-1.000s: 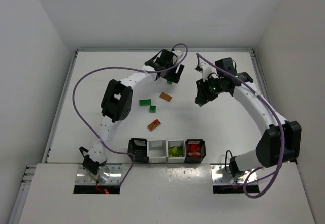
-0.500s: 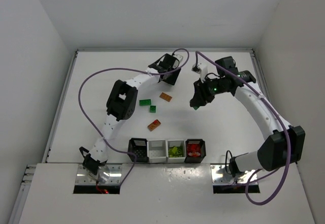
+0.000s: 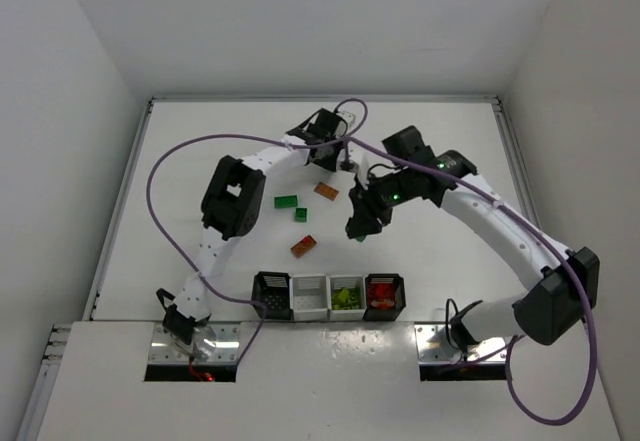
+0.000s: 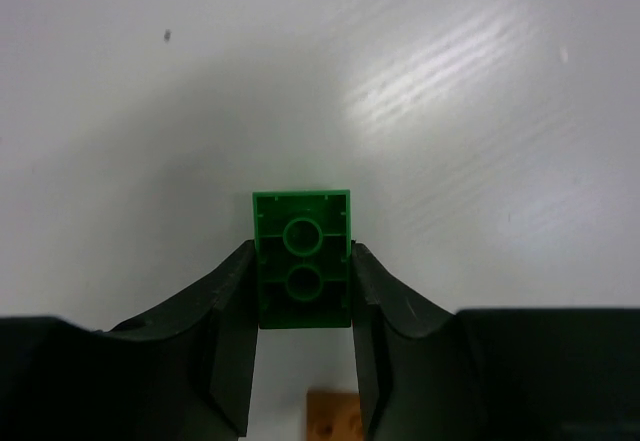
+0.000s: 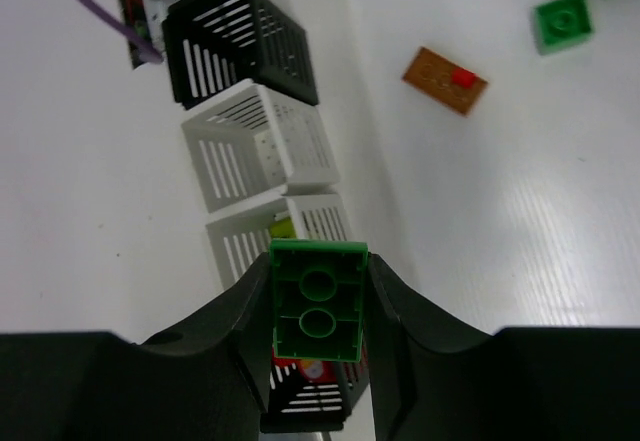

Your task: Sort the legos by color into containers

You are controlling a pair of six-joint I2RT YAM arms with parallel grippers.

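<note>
The empty white bin (image 3: 309,297) lies back from my left gripper, so next I should lift that gripper and bring it back over the bin to release the green lego.
My left gripper (image 3: 336,157) is at the back of the table, and its jaws press both sides of a dark green lego (image 4: 303,259) that shows its hollow underside. My right gripper (image 3: 359,227) is shut on another dark green lego (image 5: 318,301), held in the air behind the row of containers. That row is a black bin (image 3: 271,296), a white bin (image 3: 309,298), a white bin with yellow-green legos (image 3: 347,298) and a black bin with red legos (image 3: 385,295). Two green legos (image 3: 286,201) (image 3: 301,214) and two orange-brown ones (image 3: 326,190) (image 3: 305,247) lie loose mid-table.
In the right wrist view the orange-brown plate (image 5: 445,81) carries a tiny red piece. Another orange-brown lego (image 4: 335,416) lies just in front of my left fingers. Purple cables loop over both arms. White walls enclose the table on three sides.
My left gripper has closed onto the green lego at the back. My right arm has swung left and nearer, carrying its green lego towards the bins.
</note>
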